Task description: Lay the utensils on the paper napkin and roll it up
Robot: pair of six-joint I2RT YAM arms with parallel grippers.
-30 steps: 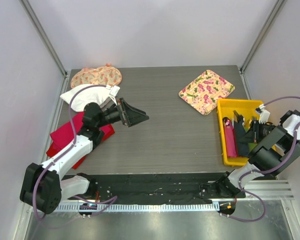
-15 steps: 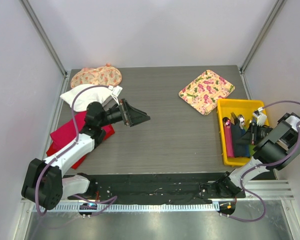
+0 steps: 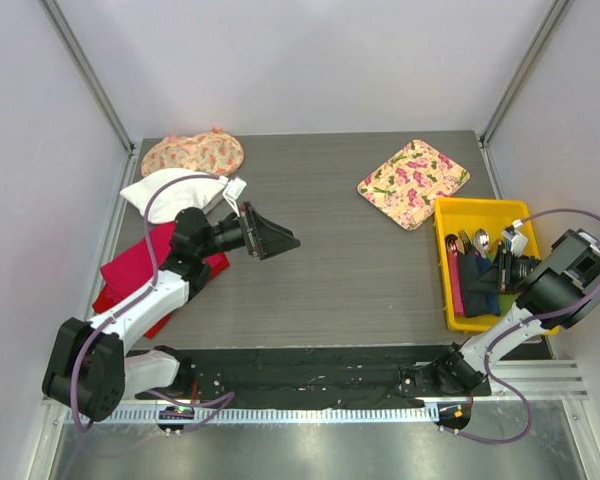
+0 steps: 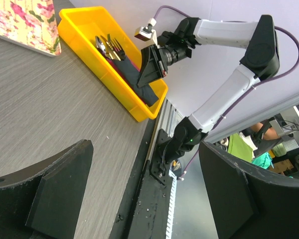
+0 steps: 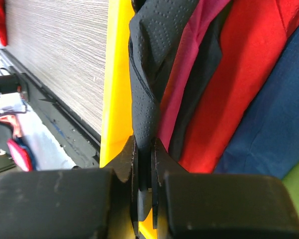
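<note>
My right gripper has the dark napkin [image 5: 144, 74] standing inside the bin already. Next, it should go down past the magenta napkin into the row beside the red one and let go of the dark napkin.
The dark navy-black paper napkin [image 5: 144, 74] stands on edge in the yellow bin [image 3: 480, 205], by its left wall. My right gripper [image 5: 145, 149] is shut on the napkin's lower edge inside the bin, and it also shows in the top view [image 3: 502, 272]. The utensils [image 3: 466, 240] lie at the bin's far end; a fork and a spoon head [image 4: 107, 45] show there. My left gripper [image 3: 280, 240] is open and empty. It hangs above the left part of the table and faces the bin [image 4: 84, 15].
Magenta [image 5: 202, 55], red [image 5: 249, 79] and blue [image 5: 284, 124] napkins fill the bin beside the dark one. A floral cloth [image 3: 412, 182] lies at the back right. A red cloth [image 3: 145, 270], a white pouch [image 3: 175, 192] and a floral pouch [image 3: 192, 153] sit at the left.
My right arm's elbow has swung out to the right, while its gripper stayed in the bin at the dark napkin. My left gripper has drifted slightly downward.
</note>
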